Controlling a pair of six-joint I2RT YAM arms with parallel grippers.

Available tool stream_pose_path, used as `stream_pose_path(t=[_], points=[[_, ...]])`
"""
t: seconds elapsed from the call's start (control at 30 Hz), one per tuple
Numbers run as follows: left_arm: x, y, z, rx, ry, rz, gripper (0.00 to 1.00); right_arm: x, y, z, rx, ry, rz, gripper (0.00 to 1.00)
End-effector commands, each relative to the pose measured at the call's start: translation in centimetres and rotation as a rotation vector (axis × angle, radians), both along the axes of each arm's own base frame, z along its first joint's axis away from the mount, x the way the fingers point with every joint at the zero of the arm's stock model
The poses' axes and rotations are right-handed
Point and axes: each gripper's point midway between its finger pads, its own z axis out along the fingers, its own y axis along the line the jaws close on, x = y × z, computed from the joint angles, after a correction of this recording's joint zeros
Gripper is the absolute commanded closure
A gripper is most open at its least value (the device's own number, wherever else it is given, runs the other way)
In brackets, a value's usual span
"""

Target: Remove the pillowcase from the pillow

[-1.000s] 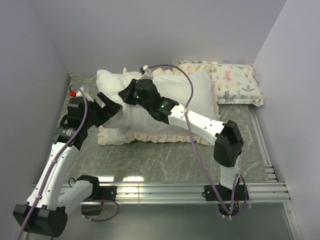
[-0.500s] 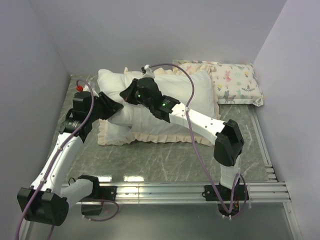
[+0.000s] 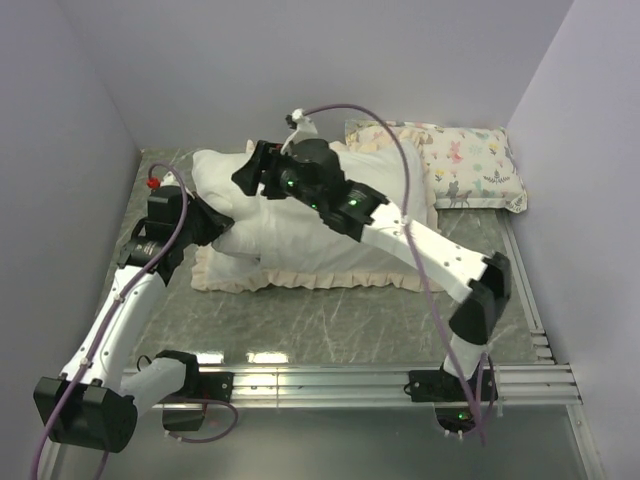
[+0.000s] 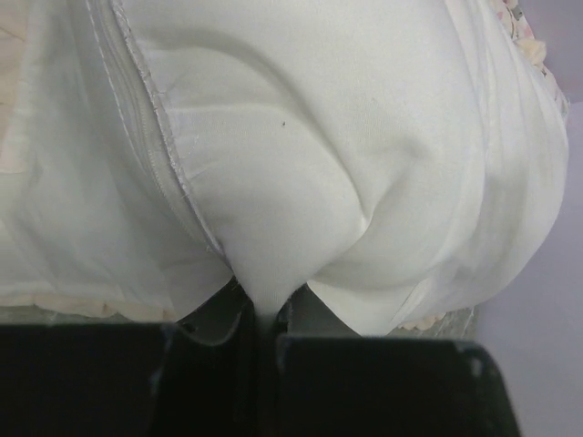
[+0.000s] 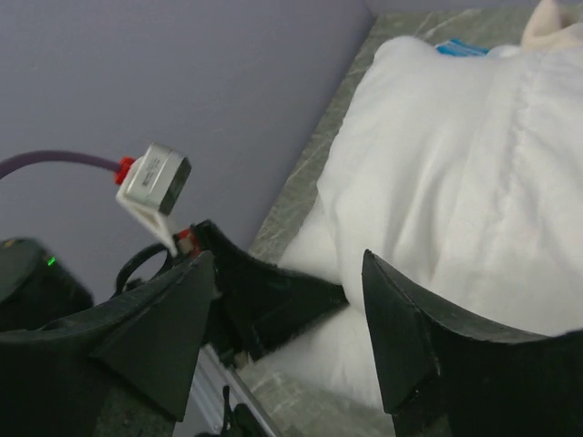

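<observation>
The pillowcase's middle (image 3: 326, 234) lies below my right gripper, which moves right in the top view and down to it next, as the pillow's end is held.
The plump white pillow (image 3: 380, 160) lies across the middle of the table on the pillowcase (image 3: 300, 278), whose cream frill shows along the near side. My left gripper (image 3: 218, 222) is at the pillow's left end. In the left wrist view it (image 4: 264, 314) is shut on a fold of the pillow (image 4: 364, 137), just right of the pillowcase's zipper edge (image 4: 150, 100). My right gripper (image 3: 255, 172) hovers open over the same end. In the right wrist view its jaws (image 5: 287, 264) stand wide apart and hold nothing, with the pillow (image 5: 474, 164) beneath.
A small animal-and-plant print pillow (image 3: 465, 165) lies at the back right. The grey wall (image 3: 60, 150) stands close on the left. A metal rail (image 3: 330, 380) runs along the near edge. The left arm's black wrist (image 5: 264, 291) sits to the left of my right gripper.
The left gripper moved in and shut on the pillow's left end. The right gripper let go, opened and rose toward the back.
</observation>
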Motion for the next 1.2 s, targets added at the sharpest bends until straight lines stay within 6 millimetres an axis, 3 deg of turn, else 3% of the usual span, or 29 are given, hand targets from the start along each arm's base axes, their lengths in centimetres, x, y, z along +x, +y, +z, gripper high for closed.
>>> stream_pose_path(t=[0.0,0.03,0.07,0.13,0.17,0.3,0.43,0.5,0.53,0.6,0.63,0.67,0.73,0.87,1.0,1.17], points=[[0.4,0.3,4.0,0.008,-0.138,0.012,1.00,-2.1,-5.8,4.9,-0.072,-0.155,-0.053,0.24],[0.3,0.5,4.4,0.012,-0.146,0.018,1.00,-2.1,-8.3,5.5,-0.097,-0.167,-0.123,0.22],[0.2,0.6,4.7,0.015,-0.152,0.020,1.00,-1.3,-10.1,3.2,-0.153,-0.144,-0.164,0.21],[0.0,0.7,5.4,0.022,-0.169,0.022,1.00,-1.4,-12.4,1.8,-0.172,-0.109,-0.145,0.19],[-0.1,0.7,5.5,0.020,-0.170,0.023,1.00,0.2,-14.9,-0.9,-0.216,-0.062,-0.194,0.19],[-0.3,1.0,6.0,0.029,-0.178,0.028,1.00,1.5,-18.9,-6.8,-0.383,-0.002,-0.257,0.19],[-0.3,0.9,5.9,0.027,-0.178,0.026,1.00,2.3,-18.1,-11.9,-0.500,0.064,-0.208,0.19],[-0.1,1.0,5.7,0.030,-0.175,0.030,1.00,2.9,-17.6,-12.5,-0.524,0.065,-0.205,0.23],[-0.1,1.0,5.9,0.031,-0.179,0.031,1.00,3.2,-17.4,-14.1,-0.561,0.086,-0.206,0.26],[-0.2,1.2,5.9,0.041,-0.176,0.038,1.00,4.0,-18.2,-15.0,-0.610,0.105,-0.252,0.47],[-0.1,1.5,6.5,0.049,-0.189,0.052,1.00,4.5,-19.7,-15.7,-0.666,0.120,-0.315,0.61],[-0.1,1.7,7.0,0.054,-0.200,0.059,1.00,4.8,-20.7,-16.0,-0.689,0.127,-0.355,0.86],[-0.1,2.6,8.3,0.068,-0.223,0.084,1.00,5.1,-23.3,-15.7,-0.701,0.133,-0.430,1.00],[0.4,4.9,10.7,0.086,-0.257,0.134,1.00,5.8,-27.4,-13.7,-0.662,0.130,-0.547,1.00],[0.6,9.1,12.4,0.110,-0.275,0.256,1.00,6.5,-31.3,-13.2,-0.627,0.170,-0.634,1.00],[0.3,12.9,11.9,0.097,-0.254,0.402,1.00,7.2,-36.3,-14.2,-0.567,0.238,-0.733,1.00]])
